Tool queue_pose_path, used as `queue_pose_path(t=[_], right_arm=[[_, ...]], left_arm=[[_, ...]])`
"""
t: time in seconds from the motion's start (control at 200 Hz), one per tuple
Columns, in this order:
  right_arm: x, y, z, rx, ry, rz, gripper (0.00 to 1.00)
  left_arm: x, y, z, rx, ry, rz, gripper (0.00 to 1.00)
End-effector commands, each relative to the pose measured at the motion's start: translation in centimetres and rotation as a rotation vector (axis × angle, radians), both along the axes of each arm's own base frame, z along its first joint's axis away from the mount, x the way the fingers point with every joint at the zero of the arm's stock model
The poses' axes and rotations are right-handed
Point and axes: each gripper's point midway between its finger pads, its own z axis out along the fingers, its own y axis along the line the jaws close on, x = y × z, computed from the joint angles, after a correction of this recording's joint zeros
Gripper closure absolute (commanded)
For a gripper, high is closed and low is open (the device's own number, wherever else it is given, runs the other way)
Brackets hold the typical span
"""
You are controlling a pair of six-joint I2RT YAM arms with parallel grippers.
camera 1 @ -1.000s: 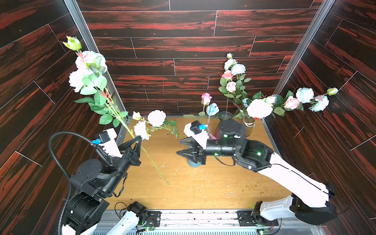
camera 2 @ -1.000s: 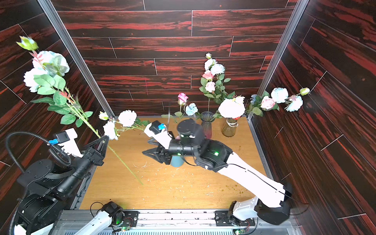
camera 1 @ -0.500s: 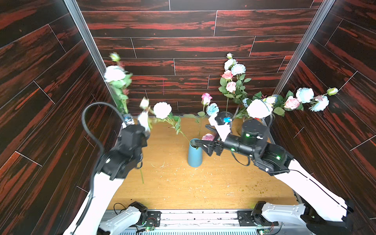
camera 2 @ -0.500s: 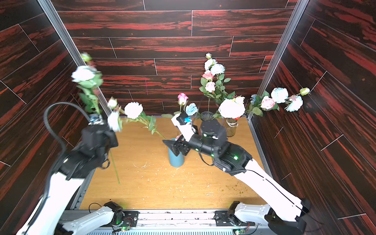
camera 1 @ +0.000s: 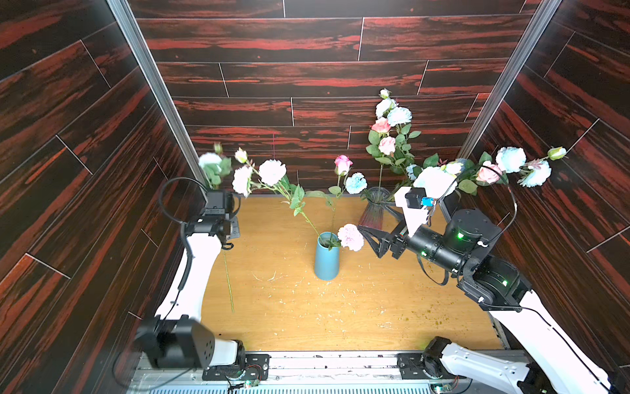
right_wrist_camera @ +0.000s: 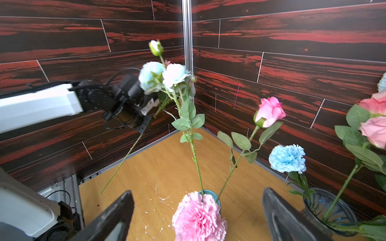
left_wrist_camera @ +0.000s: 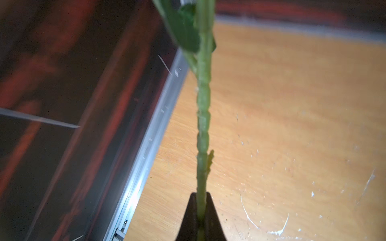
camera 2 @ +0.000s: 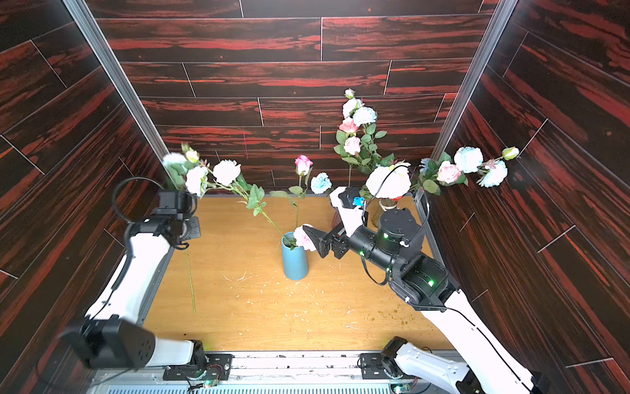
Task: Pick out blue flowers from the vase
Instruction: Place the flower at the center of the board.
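Observation:
I need to lower my left gripper next to the bare tabletop (left_wrist_camera: 179, 176) beside the metal bar and let go of the blue flower's green stem (left_wrist_camera: 203, 116) there, because that part of the tabletop is empty and clear of the vase.
The blue vase (camera 1: 326, 256) (camera 2: 295, 257) stands mid-table in both top views. It holds a pink carnation (right_wrist_camera: 199, 217), a pink rose (right_wrist_camera: 270, 111) and a pale spray (camera 1: 272, 171). My left gripper (left_wrist_camera: 201, 197) is shut on the green stem (left_wrist_camera: 203, 116) of a pale flower (camera 1: 209, 160) near the far left corner, its stem end hanging to the table (camera 1: 231, 300). My right gripper (right_wrist_camera: 198, 192) (camera 1: 369, 240) stands open just right of the vase, the carnation beyond its fingertips.
A clear glass vase (camera 1: 375, 208) at the back holds a blue carnation (right_wrist_camera: 287, 158) and taller flowers. Another bouquet (camera 1: 511, 160) spreads along the right wall. White specks and thin fibres litter the wooden table (camera 1: 306, 307). Dark walls close in on three sides.
My left arm has swung from the near left to the far left corner, carrying the pale flower and lowering it towards the table. My right gripper has drawn back from the vase and opened wide.

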Motion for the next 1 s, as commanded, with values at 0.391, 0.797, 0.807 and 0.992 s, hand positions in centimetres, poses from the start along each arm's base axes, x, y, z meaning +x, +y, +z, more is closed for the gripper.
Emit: queue_pose_path(t=[0.391,0.797,0.807,0.992], right_arm=[[-0.4,-1.6,-0.2,0.002,-0.01,-0.017,0.01],[-0.6,-2.3,-0.1,0.006,-0.031,-0.032,0.01],[-0.6,-2.3,-0.1,0.006,-0.031,-0.033,0.01],[-0.8,-2.7,0.0,0.008,-0.041,-0.043,0.01]], left_arm=[[5.2,2.0,-8.9,-0.031,0.274,-0.08,1.0],[3.1,2.9,-18.0,0.024,0.515,-0.084,1.0],[3.1,3.0,-18.1,0.024,0.518,-0.085,1.0],[2.0,3.1,-20.6,0.034,0.597,-0.091,1.0]])
